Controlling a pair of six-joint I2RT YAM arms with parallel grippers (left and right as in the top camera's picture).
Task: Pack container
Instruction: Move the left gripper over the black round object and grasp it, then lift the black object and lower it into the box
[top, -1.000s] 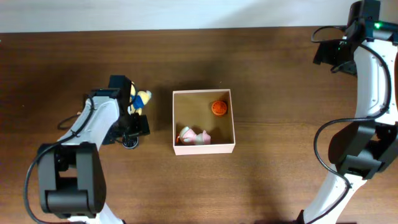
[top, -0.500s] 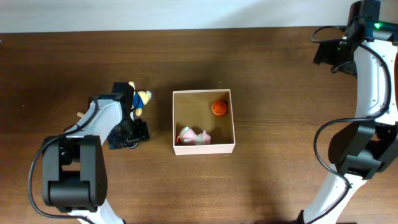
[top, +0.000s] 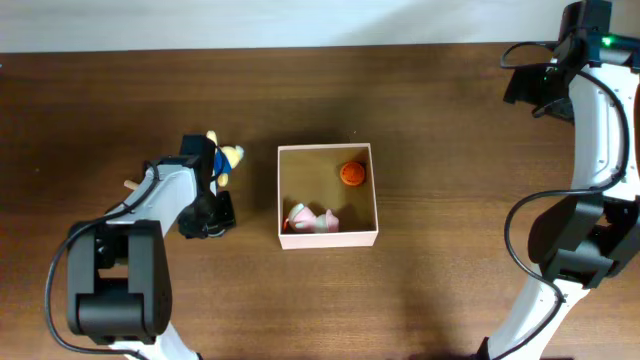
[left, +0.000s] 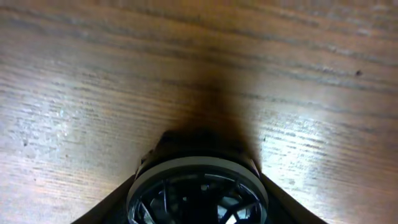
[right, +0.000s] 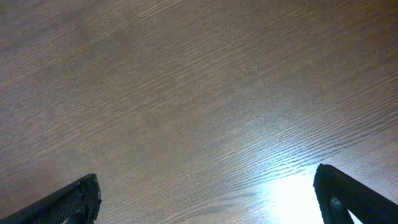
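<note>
Next, my left gripper should rise, shift to the right in the overhead view and lower to free the wheel beside the orange ball (top: 351, 173), since the box is bare there.
The container (top: 328, 239), a square white-walled box with a tan inside, stands mid-table. In it lie an orange ball (top: 351, 173) and a pink and teal toy (top: 312, 219). Left of the box, my left gripper (top: 207, 222) points down at the table. The left wrist view shows a round black wheel (left: 198, 186) with a grey rim between the jaws, both dark fingers against its sides. My right gripper (top: 527, 86) is at the far right back, open over bare wood, with nothing between its fingers (right: 74, 202).
A blue and yellow plush toy (top: 226, 160) lies just behind my left gripper, between the arm and the box. A small tan peg-like thing (top: 130, 184) sits left of the left arm. The table's back edge runs along the top.
My left gripper has dropped onto the wheel beside the box and its jaws have drawn in around it. The right arm has not moved.
</note>
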